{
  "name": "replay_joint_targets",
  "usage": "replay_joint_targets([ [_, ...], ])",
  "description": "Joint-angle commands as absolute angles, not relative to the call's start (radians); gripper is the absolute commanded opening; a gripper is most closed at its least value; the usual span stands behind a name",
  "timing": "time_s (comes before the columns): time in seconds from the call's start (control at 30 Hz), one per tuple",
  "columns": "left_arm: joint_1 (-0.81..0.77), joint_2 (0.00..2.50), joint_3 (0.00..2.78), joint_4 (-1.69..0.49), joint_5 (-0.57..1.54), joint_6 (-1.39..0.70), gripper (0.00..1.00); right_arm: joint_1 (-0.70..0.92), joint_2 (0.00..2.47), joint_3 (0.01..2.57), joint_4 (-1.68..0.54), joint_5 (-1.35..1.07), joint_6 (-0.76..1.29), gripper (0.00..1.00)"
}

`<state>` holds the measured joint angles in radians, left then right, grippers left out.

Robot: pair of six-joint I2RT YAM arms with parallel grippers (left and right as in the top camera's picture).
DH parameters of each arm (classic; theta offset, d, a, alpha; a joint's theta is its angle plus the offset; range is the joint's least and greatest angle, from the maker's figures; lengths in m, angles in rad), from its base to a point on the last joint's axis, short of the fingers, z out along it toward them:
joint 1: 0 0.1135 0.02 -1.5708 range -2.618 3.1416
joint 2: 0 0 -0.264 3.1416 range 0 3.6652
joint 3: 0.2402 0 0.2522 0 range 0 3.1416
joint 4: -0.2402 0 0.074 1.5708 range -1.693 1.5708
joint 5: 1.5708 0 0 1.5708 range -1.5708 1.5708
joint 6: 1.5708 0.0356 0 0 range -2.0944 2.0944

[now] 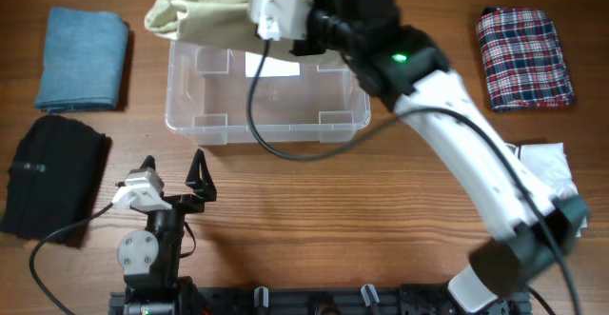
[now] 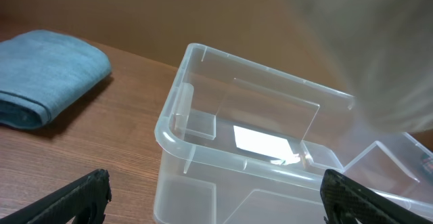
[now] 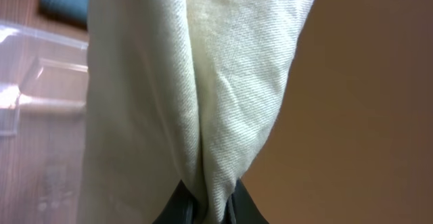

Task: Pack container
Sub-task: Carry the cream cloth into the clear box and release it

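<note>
The container has its base with the white label below my right gripper, and that space is empty, so I should lower the gripper in next and release the cream garment there.
The clear plastic container stands at the middle back of the table, with a white label on its base; it also shows in the left wrist view and in the right wrist view. My right gripper is shut on a cream garment and holds it above the container's far left corner. The cloth hangs down in the right wrist view and shows blurred in the left wrist view. My left gripper is open and empty in front of the container.
A folded blue garment lies at the back left, also in the left wrist view. A folded black garment lies at the front left. A plaid garment lies at the back right. A white cloth lies under the right arm.
</note>
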<state>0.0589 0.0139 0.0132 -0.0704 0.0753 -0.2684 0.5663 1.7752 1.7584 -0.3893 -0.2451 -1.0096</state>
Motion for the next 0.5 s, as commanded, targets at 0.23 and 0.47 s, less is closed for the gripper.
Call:
replay_joint_targets([
  [0.23, 0.054, 0.007, 0.006, -0.071, 0.069, -0.267, 1.0, 0.566, 1.985, 1.788, -0.253, -0.06, -1.212, 0.04],
  [0.47, 0.054, 0.007, 0.006, -0.071, 0.069, -0.266, 1.0, 0.566, 2.008, 1.785, -0.197, -0.053, -1.265, 0.04],
])
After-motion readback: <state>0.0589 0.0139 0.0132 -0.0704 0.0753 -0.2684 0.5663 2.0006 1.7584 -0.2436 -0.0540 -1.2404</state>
